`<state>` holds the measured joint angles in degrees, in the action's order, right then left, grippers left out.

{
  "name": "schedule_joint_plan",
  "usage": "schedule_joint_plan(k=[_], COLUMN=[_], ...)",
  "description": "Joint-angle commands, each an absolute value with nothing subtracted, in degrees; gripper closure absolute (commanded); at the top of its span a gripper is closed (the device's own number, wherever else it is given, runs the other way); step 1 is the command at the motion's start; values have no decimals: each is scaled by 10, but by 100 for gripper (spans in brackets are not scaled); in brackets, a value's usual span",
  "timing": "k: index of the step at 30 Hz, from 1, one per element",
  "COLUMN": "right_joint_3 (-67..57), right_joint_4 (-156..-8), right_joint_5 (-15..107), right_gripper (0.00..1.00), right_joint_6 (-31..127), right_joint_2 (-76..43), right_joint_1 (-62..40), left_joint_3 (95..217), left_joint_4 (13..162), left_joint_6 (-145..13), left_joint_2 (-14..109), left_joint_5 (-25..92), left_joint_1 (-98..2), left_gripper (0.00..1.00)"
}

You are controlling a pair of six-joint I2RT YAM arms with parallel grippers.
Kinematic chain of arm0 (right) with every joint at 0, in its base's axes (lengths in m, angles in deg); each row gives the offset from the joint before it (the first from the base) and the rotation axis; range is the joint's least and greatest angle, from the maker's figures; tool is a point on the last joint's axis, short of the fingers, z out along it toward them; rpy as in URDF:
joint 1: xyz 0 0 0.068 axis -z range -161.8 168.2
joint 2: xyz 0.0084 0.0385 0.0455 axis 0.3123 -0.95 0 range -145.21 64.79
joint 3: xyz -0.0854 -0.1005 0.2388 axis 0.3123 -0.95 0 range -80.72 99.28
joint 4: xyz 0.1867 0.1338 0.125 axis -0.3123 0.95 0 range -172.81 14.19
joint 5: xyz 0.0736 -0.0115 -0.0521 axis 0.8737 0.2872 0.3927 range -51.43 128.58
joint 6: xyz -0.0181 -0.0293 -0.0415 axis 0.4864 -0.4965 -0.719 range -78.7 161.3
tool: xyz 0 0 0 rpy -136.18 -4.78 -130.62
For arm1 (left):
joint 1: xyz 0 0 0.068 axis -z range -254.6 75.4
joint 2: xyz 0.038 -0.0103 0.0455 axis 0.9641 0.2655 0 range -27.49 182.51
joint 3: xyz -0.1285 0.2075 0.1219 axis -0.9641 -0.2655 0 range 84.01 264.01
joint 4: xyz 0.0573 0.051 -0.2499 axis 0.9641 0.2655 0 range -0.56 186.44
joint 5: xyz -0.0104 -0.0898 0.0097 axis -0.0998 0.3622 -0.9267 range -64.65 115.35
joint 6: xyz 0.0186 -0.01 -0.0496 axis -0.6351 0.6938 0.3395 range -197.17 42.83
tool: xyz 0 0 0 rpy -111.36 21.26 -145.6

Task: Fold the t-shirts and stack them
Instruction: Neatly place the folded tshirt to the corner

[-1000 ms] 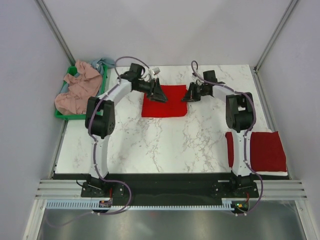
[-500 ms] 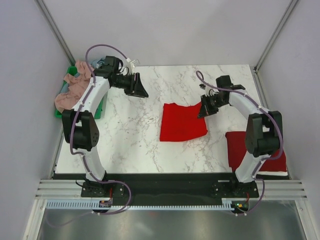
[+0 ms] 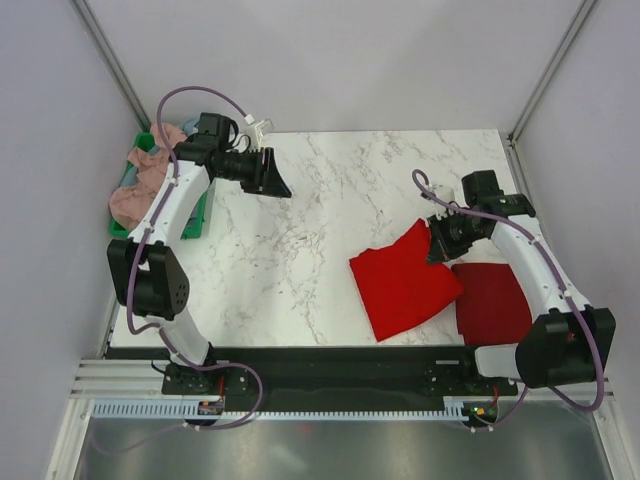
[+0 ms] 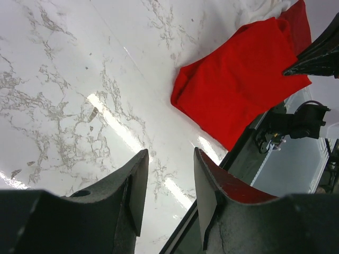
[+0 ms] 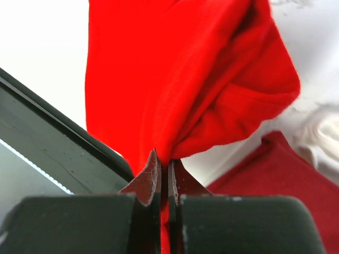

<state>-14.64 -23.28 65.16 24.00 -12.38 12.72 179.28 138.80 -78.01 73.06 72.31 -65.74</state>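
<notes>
My right gripper travels to the right in the top view next. It releases the bright red t-shirt's right edge over the darker red t-shirt's wall-side edge [image 3: 517,286], since that t-shirt lies folded flat.
A folded bright red t-shirt [image 3: 405,280] lies tilted on the marble table at the front right; it also shows in the left wrist view [image 4: 241,79] and the right wrist view [image 5: 180,79]. My right gripper [image 3: 438,240] is shut on the middle of its right edge [image 5: 165,159]. A darker red folded t-shirt [image 3: 495,303] lies just right of it, also in the right wrist view [image 5: 275,180]. My left gripper [image 3: 272,177] is open and empty [image 4: 169,185] above the table's back left. Dusty pink [image 3: 135,190] and grey-blue t-shirts sit in the bin.
The green plastic bin [image 3: 198,215] stands at the left edge of the table behind my left arm. The black front rail [image 3: 330,358] runs along the table's near edge. Grey walls enclose the table on three sides.
My right gripper has dragged the folded red t-shirt from the back middle to the front right, beside the darker shirt. My left gripper let go of it and pulled back to the left.
</notes>
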Motion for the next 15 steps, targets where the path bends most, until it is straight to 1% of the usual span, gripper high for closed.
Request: schedule_joint_plan(k=[1,6,8,11,15], right_joint_3=[-118,-83,-68,-70,-93], right_joint_4=[-194,-143,-112,-65,-57], right_joint_5=[627,598,564,544,510], right_gripper=[100,100,100,100,100], right_joint_6=[215,193,180,170,184], right_joint_2=[-91,-48,-31,-8,45], right_joint_1=[143,147,148,150,154], left_joint_3=[1790,1791,1793,1794,1787], left_joint_4=[1382,1377,1375,1369,1353], left_joint_6=[-801,-799,-797,-792,-785], left_joint_2=[706,702,702,705,706], left_joint_5=[717,716,715,715,715], left_joint_1=[-656,-656,-656,-656,-656], left_gripper=[53,53,53,53,53])
